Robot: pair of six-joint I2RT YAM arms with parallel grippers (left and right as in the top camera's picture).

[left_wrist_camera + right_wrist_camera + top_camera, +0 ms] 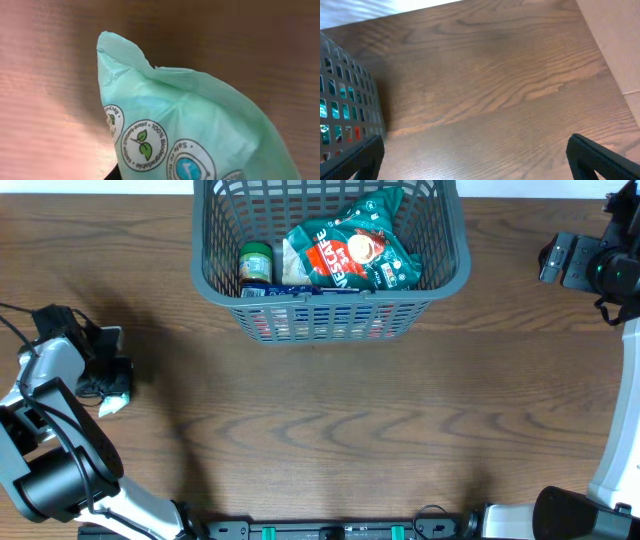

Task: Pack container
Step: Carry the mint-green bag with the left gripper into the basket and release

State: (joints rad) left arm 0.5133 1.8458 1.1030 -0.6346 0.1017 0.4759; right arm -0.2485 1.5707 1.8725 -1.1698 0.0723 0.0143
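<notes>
My left gripper should next rise outward over the basket's rim and lower the bag [114, 405] by the green-lidded jar, because the Nescafe pouch [355, 250] fills one side of the basket.
The container [455, 275], a dark grey lattice basket, stands at the table's far middle. It holds a green Nescafe pouch [355, 250], a green-lidded jar [255, 262] and other packets. Its wall shows at the left of the right wrist view [350, 100]. My left gripper [108, 385] is at the far left edge of the table, shut on a pale green biodegradable bag [114, 405]. That bag [200, 130] fills the left wrist view and hides the fingers. My right gripper [555, 260] is open and empty [475, 160] above bare wood, to the right of the basket.
The brown wooden table [330, 430] spreads between the arms and the basket. The table's right edge and a pale floor [620, 45] show in the right wrist view. The arm bases stand along the front edge.
</notes>
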